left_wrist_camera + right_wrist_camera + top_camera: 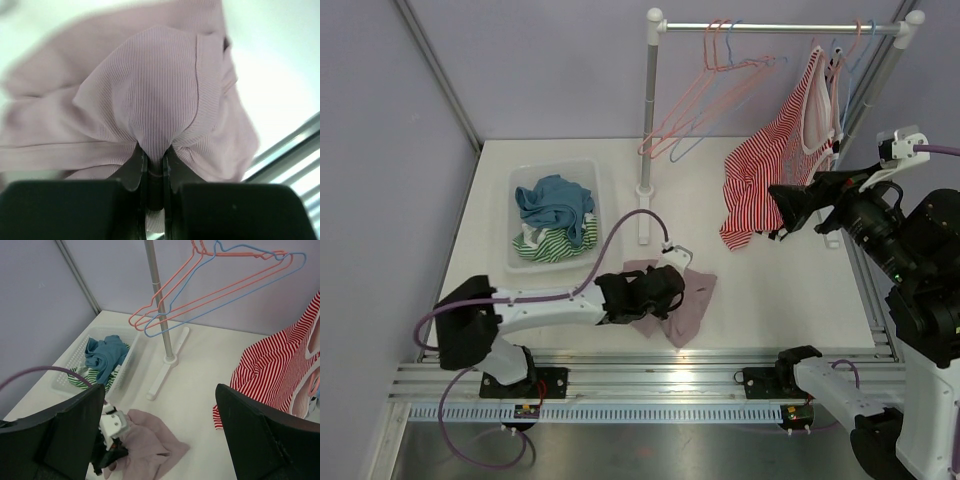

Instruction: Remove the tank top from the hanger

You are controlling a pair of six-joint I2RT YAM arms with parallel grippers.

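Observation:
I should raise my left gripper outward over the clear basket and release the fold there, because the basket is outward and to the gripper's left in the top view.
A red-and-white striped tank top [770, 165] hangs from a hanger [840, 60] at the right end of the rail; it also shows in the right wrist view [270, 370]. My right gripper [790, 212] is open and empty, just right of the top's lower hem; its fingers [270, 440] stand wide apart. A mauve ribbed garment [692, 305] lies crumpled on the table at the near middle. My left gripper [665, 290] is shut on a fold of the mauve garment [160, 90], pinched between the jaws of that gripper [154, 160].
Several empty pink and blue hangers [710, 90] hang on the rail's left part. The rack pole [650, 110] stands on a white foot [642, 215]. A clear basket [555, 165] at the left holds blue and green-striped clothes. An aluminium rail runs along the near edge.

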